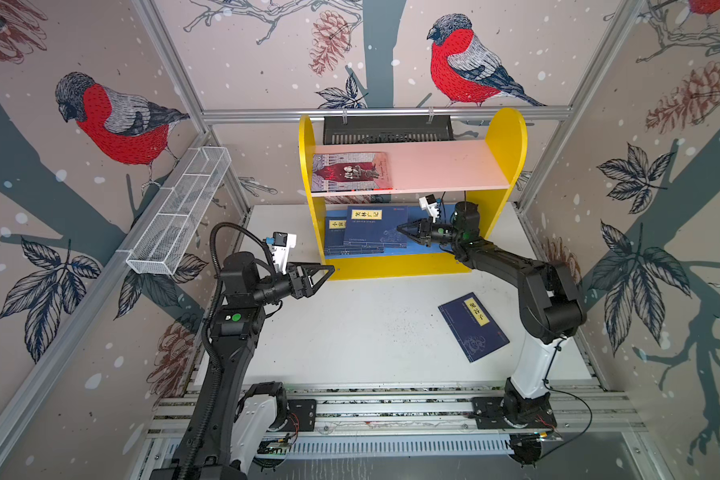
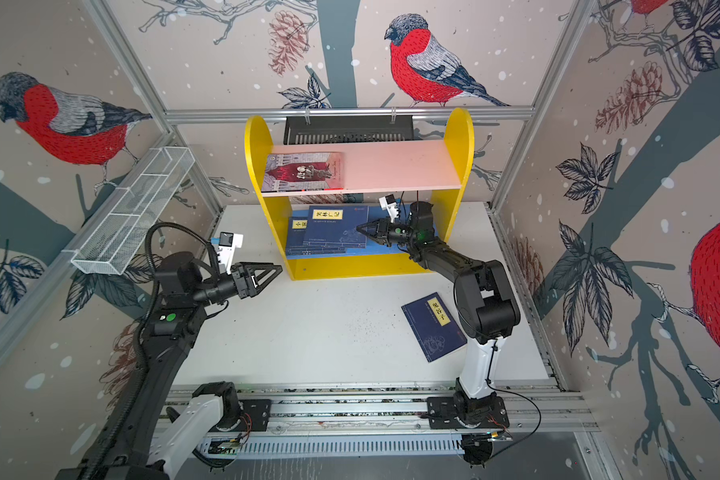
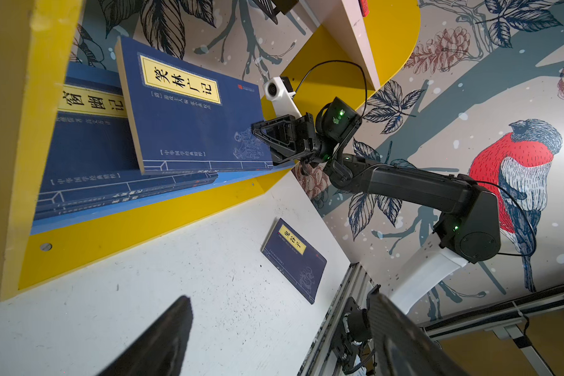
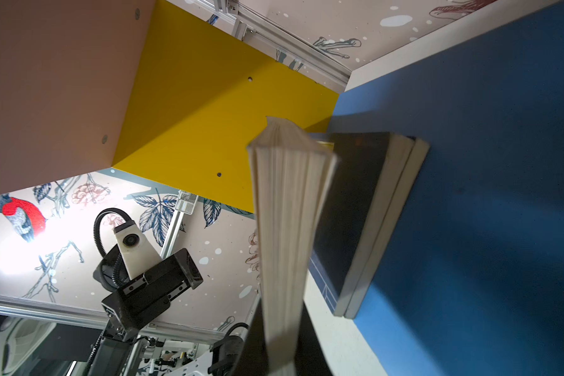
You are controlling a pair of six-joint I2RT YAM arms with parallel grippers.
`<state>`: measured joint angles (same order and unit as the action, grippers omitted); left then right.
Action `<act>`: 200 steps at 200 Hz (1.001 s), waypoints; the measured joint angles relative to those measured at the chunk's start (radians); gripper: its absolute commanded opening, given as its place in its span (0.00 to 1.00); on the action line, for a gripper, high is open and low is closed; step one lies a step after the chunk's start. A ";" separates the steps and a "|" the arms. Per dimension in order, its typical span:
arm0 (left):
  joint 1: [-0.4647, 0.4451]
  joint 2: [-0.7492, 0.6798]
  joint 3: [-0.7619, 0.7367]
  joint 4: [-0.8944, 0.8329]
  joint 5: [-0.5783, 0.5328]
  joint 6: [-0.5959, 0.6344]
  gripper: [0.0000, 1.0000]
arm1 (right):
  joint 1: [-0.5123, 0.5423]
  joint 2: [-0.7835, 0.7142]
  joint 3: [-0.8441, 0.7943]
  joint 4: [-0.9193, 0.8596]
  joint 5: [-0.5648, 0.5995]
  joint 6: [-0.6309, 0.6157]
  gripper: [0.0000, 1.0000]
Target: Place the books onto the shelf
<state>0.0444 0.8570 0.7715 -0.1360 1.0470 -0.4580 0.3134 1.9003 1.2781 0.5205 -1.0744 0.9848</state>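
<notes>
The navy book stack (image 1: 336, 238) (image 4: 352, 210) is below my right gripper, nearer the shelf side by my left gripper. Next, my right gripper should go down toward that side of the shelf and let go of the book.
The shelf (image 1: 506, 133) stands at the back of the white table, yellow-sided with a pink upper board and a blue lower board. A grey-lilac book (image 1: 350, 171) lies flat on the pink board. Navy books (image 1: 335, 239) are stacked on the blue board. My right gripper (image 1: 400, 228) reaches in from the right, shut on another navy book (image 1: 375, 226) held tilted just over that stack; the right wrist view shows its page edge (image 4: 287, 228) clamped in the right gripper (image 4: 279, 338). One navy book (image 1: 472, 326) lies on the table. My left gripper (image 1: 327, 272) (image 3: 279, 296) hangs open and empty by the shelf's left front corner.
A white wire basket (image 1: 179, 212) hangs on the left wall frame. A black slotted tray (image 1: 387, 129) hangs behind the shelf. The arms' base rail (image 1: 391, 409) runs along the table's front edge. Patterned walls close in both sides.
</notes>
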 measured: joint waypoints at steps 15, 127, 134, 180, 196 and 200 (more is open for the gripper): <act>0.000 0.000 -0.003 0.002 0.000 -0.006 0.86 | 0.004 0.007 0.029 -0.069 0.003 -0.049 0.01; -0.003 -0.008 -0.024 0.046 0.001 -0.032 0.86 | 0.014 0.079 0.142 -0.299 0.010 -0.163 0.05; -0.003 -0.008 -0.025 0.045 0.000 -0.033 0.86 | 0.014 0.082 0.145 -0.305 0.011 -0.167 0.07; -0.006 -0.017 -0.031 0.045 0.000 -0.033 0.86 | 0.015 0.098 0.175 -0.344 0.029 -0.172 0.13; -0.008 -0.021 -0.031 0.045 0.000 -0.032 0.86 | 0.018 0.099 0.187 -0.359 0.041 -0.172 0.19; -0.008 -0.021 -0.032 0.045 0.000 -0.032 0.86 | 0.018 0.099 0.190 -0.361 0.049 -0.172 0.23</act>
<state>0.0360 0.8360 0.7399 -0.0914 1.0466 -0.4904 0.3309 1.9995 1.4677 0.1593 -1.0256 0.8124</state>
